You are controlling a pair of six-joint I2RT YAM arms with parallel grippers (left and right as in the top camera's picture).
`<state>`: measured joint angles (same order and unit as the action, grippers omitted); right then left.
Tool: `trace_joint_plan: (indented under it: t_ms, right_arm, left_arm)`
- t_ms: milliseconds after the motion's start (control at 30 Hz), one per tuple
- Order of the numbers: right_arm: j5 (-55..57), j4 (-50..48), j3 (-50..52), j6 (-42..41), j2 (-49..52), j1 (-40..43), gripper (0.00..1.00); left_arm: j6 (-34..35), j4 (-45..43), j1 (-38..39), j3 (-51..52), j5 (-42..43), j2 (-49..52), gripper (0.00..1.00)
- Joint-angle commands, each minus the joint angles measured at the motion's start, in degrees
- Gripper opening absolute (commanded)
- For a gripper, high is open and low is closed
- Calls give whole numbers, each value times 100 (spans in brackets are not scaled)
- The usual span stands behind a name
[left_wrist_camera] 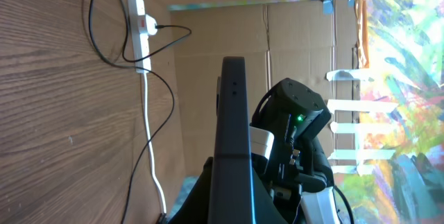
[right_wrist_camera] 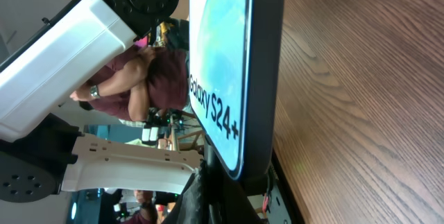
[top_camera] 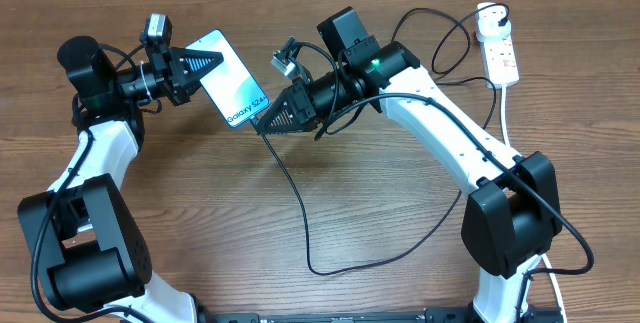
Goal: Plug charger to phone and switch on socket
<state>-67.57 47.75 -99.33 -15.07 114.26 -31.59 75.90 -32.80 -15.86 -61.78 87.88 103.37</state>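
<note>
The left gripper brings the phone (top_camera: 232, 83) down to the open tabletop below it next and releases. The charger cable already meets the phone's lower end.
The phone (top_camera: 232, 83) glows blue-teal and reads "Galaxy S24+". It is held above the table, tilted, by my left gripper (top_camera: 205, 66), which is shut on its upper end. In the left wrist view the phone (left_wrist_camera: 234, 127) is seen edge-on. My right gripper (top_camera: 268, 123) is shut on the connector end of the charger cable (top_camera: 300, 213), right at the phone's lower end (right_wrist_camera: 218, 57). The connector tip is hidden between the jaws (right_wrist_camera: 229, 200). The cable loops across the table to a white adapter (top_camera: 488, 11) sitting in the socket strip (top_camera: 501, 58).
The socket strip lies at the table's far right and also shows in the left wrist view (left_wrist_camera: 139, 23) with a red spot on it. Its thick white cord (top_camera: 508, 113) trails toward the front. Cardboard walls (left_wrist_camera: 208, 44) stand behind the table.
</note>
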Motion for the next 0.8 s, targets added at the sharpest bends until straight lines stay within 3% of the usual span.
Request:
trace_joint_plan:
  t_ms: [0,100,267,367,767]
  right_arm:
    - [85,-157,-162,-127,-205,-15,3]
    - [90,-114,-162,-103,-205,-15,4]
    - [94,7,-162,9,-205,24,27]
    - [114,125,-162,55,-205,63,34]
    - [109,590,-164,509,-278,802,43]
  left_arm:
    - [-52,-44,125,-96,267,13,4]
    - [-52,-44,125,-96,267,13,4]
    - [-52,-44,87,-96,264,13,4]
    - [-52,-44,83,-96,264,13,4]
    - [-208,-42,83,-96,262,13,4]
